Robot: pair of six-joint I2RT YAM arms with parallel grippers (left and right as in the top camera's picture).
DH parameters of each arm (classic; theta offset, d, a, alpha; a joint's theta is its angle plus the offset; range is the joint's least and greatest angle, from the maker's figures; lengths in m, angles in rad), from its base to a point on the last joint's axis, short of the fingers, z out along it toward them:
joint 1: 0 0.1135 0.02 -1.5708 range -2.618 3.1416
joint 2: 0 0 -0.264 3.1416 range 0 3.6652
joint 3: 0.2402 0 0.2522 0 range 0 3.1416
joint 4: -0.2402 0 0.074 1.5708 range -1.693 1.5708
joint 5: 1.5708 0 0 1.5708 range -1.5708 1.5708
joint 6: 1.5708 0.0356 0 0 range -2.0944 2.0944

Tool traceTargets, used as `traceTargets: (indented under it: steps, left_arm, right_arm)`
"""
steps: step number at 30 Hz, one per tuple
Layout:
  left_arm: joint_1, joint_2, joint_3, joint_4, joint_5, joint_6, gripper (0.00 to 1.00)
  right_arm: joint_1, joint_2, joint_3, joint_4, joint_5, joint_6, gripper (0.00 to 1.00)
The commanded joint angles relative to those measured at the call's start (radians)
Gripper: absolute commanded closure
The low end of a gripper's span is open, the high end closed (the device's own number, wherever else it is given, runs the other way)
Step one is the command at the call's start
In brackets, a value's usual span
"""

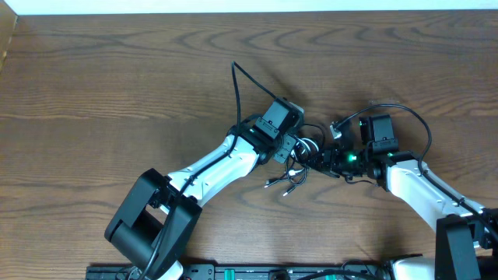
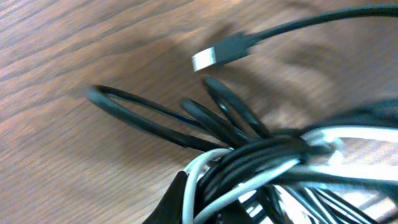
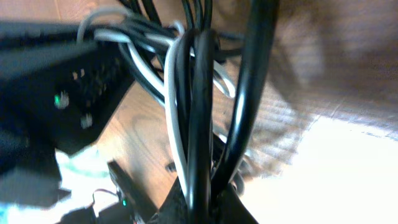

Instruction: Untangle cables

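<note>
My right gripper and my left gripper are both closed on one tangled bundle. Next, my right gripper will pull back, away from my left gripper, until the black strands come loose.
The black and white cables (image 1: 311, 155) are held in a tangled bundle above the wooden table, between my two grippers. My left gripper (image 1: 299, 146) is shut on the bundle from the left; in the left wrist view a white strand (image 2: 193, 180) runs against its dark finger (image 2: 175, 200). Black loops (image 2: 155, 118) fan out on the wood, and a black plug with a metal tip (image 2: 217, 55) hangs above them. My right gripper (image 3: 202, 202) is shut on several black strands (image 3: 199, 112) and one white strand (image 3: 174, 106), which rise up from its jaws. Loose plug ends (image 1: 284, 185) lie just in front of the bundle.
Thicker black arm wires arc above each wrist, one at the left (image 1: 237, 82) and one at the right (image 1: 405, 115). The table's back edge (image 1: 249, 11) meets a white wall. The arm bases stand at the front edge (image 1: 148, 225).
</note>
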Motion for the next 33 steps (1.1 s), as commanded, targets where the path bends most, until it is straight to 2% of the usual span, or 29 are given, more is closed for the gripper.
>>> traceTargets:
  steps: [1, 9, 12, 16, 21, 26, 30, 33]
  left_arm:
    - [0.044, 0.016, 0.006, 0.007, -0.291, -0.087, 0.92]
    - [0.118, 0.016, 0.006, -0.011, -0.288, -0.153, 0.93]
    - [0.15, 0.016, 0.006, -0.015, -0.222, -0.154, 0.92]
    - [0.177, 0.016, 0.006, -0.023, -0.218, -0.156, 0.92]
    - [0.219, 0.016, 0.006, -0.034, -0.217, -0.219, 0.92]
    - [0.24, 0.016, 0.006, -0.045, -0.217, -0.224, 0.92]
    - [0.264, 0.016, 0.006, -0.057, -0.217, -0.277, 0.93]
    - [0.288, 0.016, 0.006, -0.053, -0.122, -0.275, 0.93]
  right_arm:
    - [0.002, 0.0, -0.015, -0.075, -0.051, -0.112, 0.99]
    - [-0.001, 0.0, -0.015, -0.19, -0.044, -0.231, 0.99]
    - [-0.008, 0.0, -0.015, -0.219, -0.018, -0.234, 0.99]
    - [-0.016, 0.0, -0.015, -0.304, 0.027, -0.295, 0.99]
    - [-0.031, 0.0, -0.015, -0.402, 0.187, -0.3, 0.99]
    - [-0.05, 0.0, -0.015, -0.418, 0.272, -0.298, 0.99]
    - [-0.064, 0.0, -0.015, -0.44, 0.375, -0.264, 0.99]
    - [-0.072, 0.0, -0.015, -0.441, 0.398, -0.253, 0.99]
